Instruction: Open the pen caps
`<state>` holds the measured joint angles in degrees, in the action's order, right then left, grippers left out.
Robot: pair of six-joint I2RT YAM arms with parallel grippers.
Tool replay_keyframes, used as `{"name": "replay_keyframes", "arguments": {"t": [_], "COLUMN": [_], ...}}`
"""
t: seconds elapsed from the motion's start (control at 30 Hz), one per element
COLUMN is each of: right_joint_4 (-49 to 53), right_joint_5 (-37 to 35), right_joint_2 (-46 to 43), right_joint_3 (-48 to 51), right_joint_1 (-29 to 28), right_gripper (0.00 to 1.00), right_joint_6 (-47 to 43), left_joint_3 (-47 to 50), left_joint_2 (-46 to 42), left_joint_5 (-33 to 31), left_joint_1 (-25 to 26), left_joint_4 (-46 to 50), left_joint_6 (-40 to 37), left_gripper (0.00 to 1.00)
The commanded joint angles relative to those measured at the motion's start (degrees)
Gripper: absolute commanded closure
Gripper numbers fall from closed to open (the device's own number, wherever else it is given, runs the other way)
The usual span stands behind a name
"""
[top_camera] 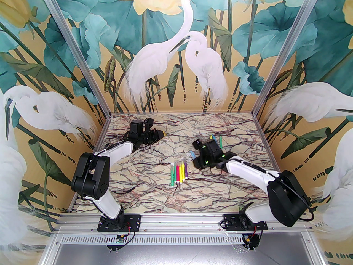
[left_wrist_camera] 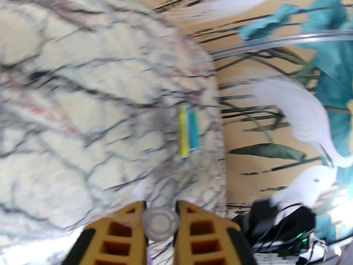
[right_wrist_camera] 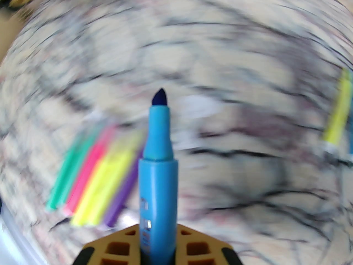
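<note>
The robot's right gripper will next move the uncapped blue pen outward and down, then let go of it beside the yellow pen.
My left gripper (left_wrist_camera: 160, 204) is shut on a clear pen cap (left_wrist_camera: 160, 224), seen end-on between the yellow fingers. In the top view the left gripper (top_camera: 161, 133) is toward the back of the table, left of centre. My right gripper (right_wrist_camera: 158, 228) is shut on a blue pen (right_wrist_camera: 157, 159) whose dark blue tip is bare. In the top view the right gripper (top_camera: 196, 157) hovers right of centre, with the blue pen (top_camera: 193, 155) poking out to the left. Several coloured pens (top_camera: 179, 172) lie in a row mid-table, blurred in the right wrist view as pens (right_wrist_camera: 96, 175).
A few more pens (top_camera: 216, 139) lie behind the right wrist, seen blurred from the left wrist as yellow, blue and green pens (left_wrist_camera: 189, 131). The marble table (top_camera: 154, 192) is walled by painted panels on three sides. Both wrist views are motion-blurred.
</note>
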<state>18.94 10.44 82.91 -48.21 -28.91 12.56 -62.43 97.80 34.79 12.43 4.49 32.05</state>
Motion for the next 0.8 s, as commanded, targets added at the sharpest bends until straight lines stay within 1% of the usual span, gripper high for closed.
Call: {"name": "replay_keyframes", "arguments": {"t": [0.0, 0.1, 0.23, 0.37, 0.47, 0.77], "right_joint_4": [-1.1, -0.7, 0.4, 2.6, 3.5, 4.3], "right_joint_5": [-8.4, -10.9, -15.5, -18.3, -19.3, -22.1], "right_joint_2": [3.6, 7.7, 13.0, 18.0, 21.0, 26.9], "right_joint_3": [-4.8, -8.1, -12.6, -16.9, -19.3, -24.1], "right_joint_1": [2.3, 3.7, 4.7, 5.3, 5.6, 6.5], "right_gripper": [1.00, 1.00, 1.00, 1.00, 1.00, 1.00], "right_joint_6": [4.6, 6.0, 7.6, 9.0, 9.3, 9.4], "left_joint_3": [-3.1, -3.6, -4.9, -8.0, -9.9, -13.4], "left_joint_2": [-0.8, -0.8, 0.0, 2.9, 4.8, 9.6], "left_joint_5": [-8.2, -12.1, -14.7, -20.2, -23.4, -26.5], "left_joint_1": [0.2, 0.3, 0.8, 3.0, 5.0, 7.3], "left_joint_4": [16.0, 21.0, 25.4, 30.8, 32.8, 35.5], "left_joint_6": [-9.8, -12.9, -15.6, -17.9, -18.4, -19.1], "left_gripper": [1.00, 1.00, 1.00, 1.00, 1.00, 1.00]}}
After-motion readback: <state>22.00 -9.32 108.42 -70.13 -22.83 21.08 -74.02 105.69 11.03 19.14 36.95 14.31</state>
